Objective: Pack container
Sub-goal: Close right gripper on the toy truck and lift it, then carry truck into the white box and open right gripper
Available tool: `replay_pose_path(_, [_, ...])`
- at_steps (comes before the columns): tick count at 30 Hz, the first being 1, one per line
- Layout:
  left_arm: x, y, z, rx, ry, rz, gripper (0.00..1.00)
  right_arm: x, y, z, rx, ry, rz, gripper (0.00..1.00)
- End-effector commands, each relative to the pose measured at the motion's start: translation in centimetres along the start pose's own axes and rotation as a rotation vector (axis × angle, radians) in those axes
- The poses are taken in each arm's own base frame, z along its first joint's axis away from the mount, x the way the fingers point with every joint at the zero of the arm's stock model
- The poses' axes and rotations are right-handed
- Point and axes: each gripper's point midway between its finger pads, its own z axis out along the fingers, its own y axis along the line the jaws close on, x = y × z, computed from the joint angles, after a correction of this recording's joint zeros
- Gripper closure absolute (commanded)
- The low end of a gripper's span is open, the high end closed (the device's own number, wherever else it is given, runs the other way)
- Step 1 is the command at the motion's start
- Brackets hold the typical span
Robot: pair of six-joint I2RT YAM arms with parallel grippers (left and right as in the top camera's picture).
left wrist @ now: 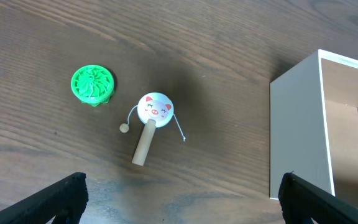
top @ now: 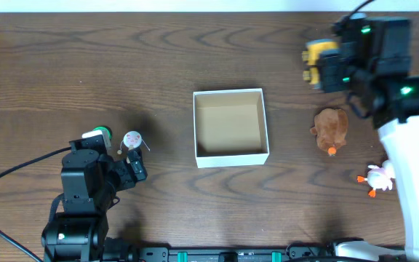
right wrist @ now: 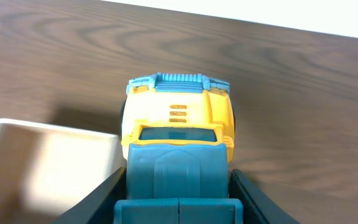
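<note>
I need to move my right gripper to the left in the overhead view and back over the container point(right wrist: 66, 172), then lower the truck inside, because the container's bottom is empty.
The container point(top: 231, 157), a square white box with a tan inside, stands empty mid-table. It also shows at the right of the left wrist view point(left wrist: 294, 130) and blurred at the lower left of the right wrist view point(right wrist: 42, 168). My right gripper point(top: 327, 73) is shut on a yellow and blue toy truck point(top: 316, 52) at the back right, to the right of the container. The right wrist view shows the truck point(right wrist: 178, 124) between the fingers point(right wrist: 178, 186). My left gripper point(top: 133, 167) is open and empty left of the container, its fingers point(left wrist: 182, 199) wide apart.
A pig-face rattle drum point(top: 132, 140) point(left wrist: 155, 109) and a green spinning top point(top: 104, 133) point(left wrist: 92, 84) lie just ahead of the left gripper. A brown plush toy point(top: 331, 127) and a white duck point(top: 378, 179) lie right of the container.
</note>
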Motion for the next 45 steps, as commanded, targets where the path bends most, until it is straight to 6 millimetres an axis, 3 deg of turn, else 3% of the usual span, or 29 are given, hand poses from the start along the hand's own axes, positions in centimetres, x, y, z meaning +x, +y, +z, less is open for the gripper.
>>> replay_pose_path(1, [-0.7,-0.3,-0.5,0.013,-0.016,-0.012,0.02,0.6,4.4,0.7,-0.069,0.03,0.119,0.99])
replay_pose_path(6, [-0.7,-0.3,-0.5,0.013,-0.017,-0.012,0.02,2.3,9.2,1.5,-0.074,0.081,0.154,0.99])
replay_pose_path(12, [-0.7,-0.3,-0.5,0.013,-0.017,-0.012,0.02,6.9,13.7,3.5,-0.082,0.251,0.131,0.99])
replay_pose_path(18, [-0.7,-0.3,-0.5,0.013,-0.016,-0.012,0.02,11.5,15.0,6.9,-0.023,0.43,0.107,0.99])
replay_pose_path(27, [-0.3,-0.2,-0.5,0.007,0.001,-0.013,0.02,14.9,14.3,12.1,0.053,0.542,0.063,0.98])
replay_pose_path(29, [-0.1,-0.1,-0.5,0.005,0.007,-0.013,0.02,15.1,14.3,12.3,0.055,0.549,0.061,0.85])
replay_pose_path(31, [0.0,-0.1,-0.5,0.004,0.009,-0.013,0.02,15.2,14.4,12.2,0.043,0.553,0.034,0.58])
replay_pose_path(33, [-0.1,-0.1,-0.5,0.005,0.009,-0.013,0.02,15.2,14.5,12.2,0.038,0.552,0.021,0.45])
replay_pose_path(42, [0.0,-0.1,-0.5,0.004,0.009,-0.013,0.02,14.9,14.7,12.4,0.03,0.537,0.019,0.4])
replay_pose_path(45, [-0.1,-0.1,-0.5,0.005,0.009,-0.012,0.02,13.7,15.0,12.4,0.009,0.495,0.015,0.37])
